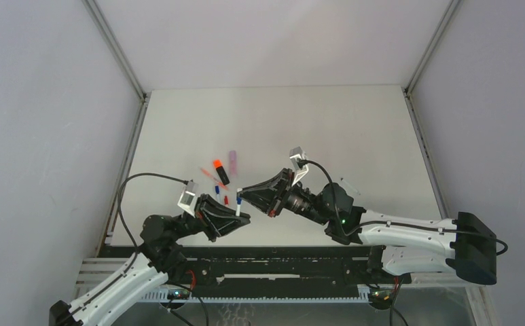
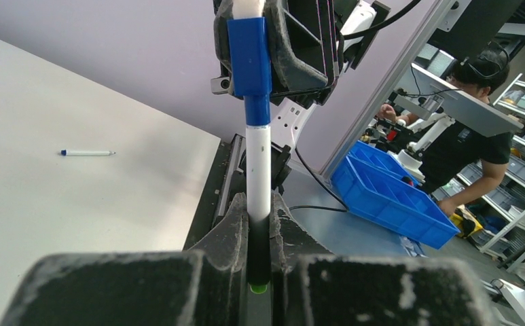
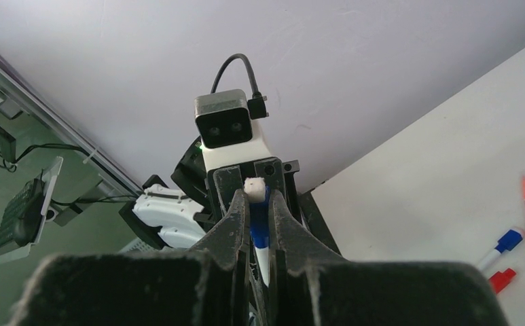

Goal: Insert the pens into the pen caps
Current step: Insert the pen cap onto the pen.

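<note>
The robot's left gripper should swing to the left in the top view, tilt down, and let go of the capped pen on the bare tabletop below it, by the blue-capped piece.
A white pen (image 2: 258, 170) with a blue collar stands upright in my left gripper (image 2: 258, 206), which is shut on its barrel. Its upper end sits inside a dark blue pen cap (image 2: 249, 58). My right gripper (image 3: 259, 198) is shut on that blue cap (image 3: 259, 227), whose white end pokes out past the fingertips. From above, the left gripper (image 1: 240, 219) and right gripper (image 1: 242, 193) meet tip to tip over the table's near middle, with the white pen (image 1: 238, 206) between them.
Behind the grippers lie a black orange-tipped highlighter (image 1: 220, 171), a lilac highlighter (image 1: 233, 159), a thin red pen (image 1: 209, 174), a blue-capped piece (image 3: 500, 246) and a red cap (image 3: 502, 278). A thin pale pen (image 2: 87, 153) lies apart on the table.
</note>
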Tool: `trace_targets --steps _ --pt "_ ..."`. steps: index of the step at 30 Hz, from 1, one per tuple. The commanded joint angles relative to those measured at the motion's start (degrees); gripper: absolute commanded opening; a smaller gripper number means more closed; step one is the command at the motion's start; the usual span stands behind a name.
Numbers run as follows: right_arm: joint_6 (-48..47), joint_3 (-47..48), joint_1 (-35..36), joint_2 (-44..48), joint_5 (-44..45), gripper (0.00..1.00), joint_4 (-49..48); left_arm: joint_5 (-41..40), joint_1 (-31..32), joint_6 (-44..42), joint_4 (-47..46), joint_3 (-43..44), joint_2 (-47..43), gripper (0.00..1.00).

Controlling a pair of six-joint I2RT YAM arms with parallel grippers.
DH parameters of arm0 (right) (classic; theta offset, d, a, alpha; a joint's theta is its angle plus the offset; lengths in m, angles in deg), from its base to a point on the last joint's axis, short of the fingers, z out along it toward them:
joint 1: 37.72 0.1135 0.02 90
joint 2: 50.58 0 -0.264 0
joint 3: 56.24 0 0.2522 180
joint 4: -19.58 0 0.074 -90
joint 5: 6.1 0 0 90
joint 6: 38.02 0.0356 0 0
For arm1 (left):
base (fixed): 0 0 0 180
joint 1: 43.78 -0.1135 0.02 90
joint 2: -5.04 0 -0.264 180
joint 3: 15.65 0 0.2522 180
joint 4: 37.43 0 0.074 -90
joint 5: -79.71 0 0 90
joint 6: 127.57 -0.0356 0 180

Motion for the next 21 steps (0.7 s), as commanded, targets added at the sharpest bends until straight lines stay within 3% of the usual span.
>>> trace_targets --steps 1,21 --pt "-0.18 -5.6 7.05 -6.79 -19.73 0.0 27.9 -13.31 -3.04 0.03 -12.29 10.69 -1.25 0.0" --pt "-1.48 -6.85 9.51 -10.17 -26.0 0.0 31.98 -10.32 -9.18 4.93 -14.12 11.78 -0.36 0.0"
